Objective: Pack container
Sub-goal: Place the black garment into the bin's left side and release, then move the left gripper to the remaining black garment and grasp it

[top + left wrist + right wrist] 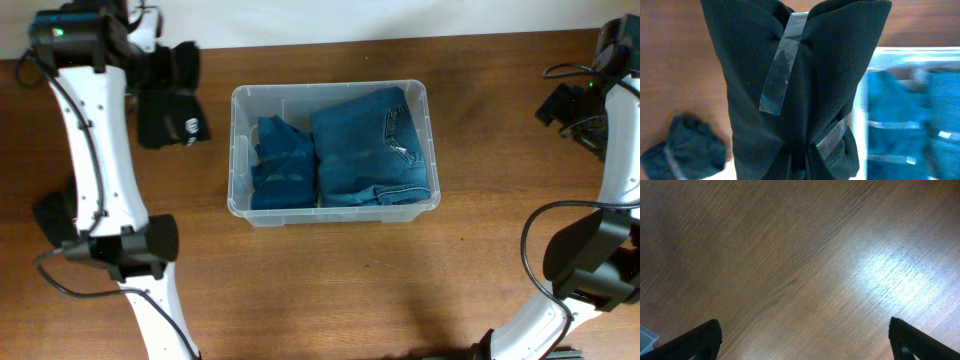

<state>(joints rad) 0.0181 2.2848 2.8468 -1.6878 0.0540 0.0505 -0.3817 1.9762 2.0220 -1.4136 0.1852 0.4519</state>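
The black garment (170, 115) still hangs outside, so it goes across the container's rim and over the smaller denim piece next, carried by my left gripper.
The clear plastic container (330, 87) stands mid-table. It holds two folded blue denim pieces, a larger one (375, 145) on the right and a smaller one (283, 165) on the left. My left gripper (168, 72) is left of the container and shut on a black garment (170, 115) that hangs from it. In the left wrist view the black garment (800, 85), with clear tape strips on it, is pinched in the shut jaws at the bottom centre. The container's rim (920, 54) shows to its right. My right gripper (805, 340) is open and empty over bare wood at the far right (562, 105).
A second dark bundle (52, 215) lies on the table at the far left, beside the left arm's elbow, and also shows in the left wrist view (682, 150). A corner of the container (645, 337) shows at the right wrist view's lower left.
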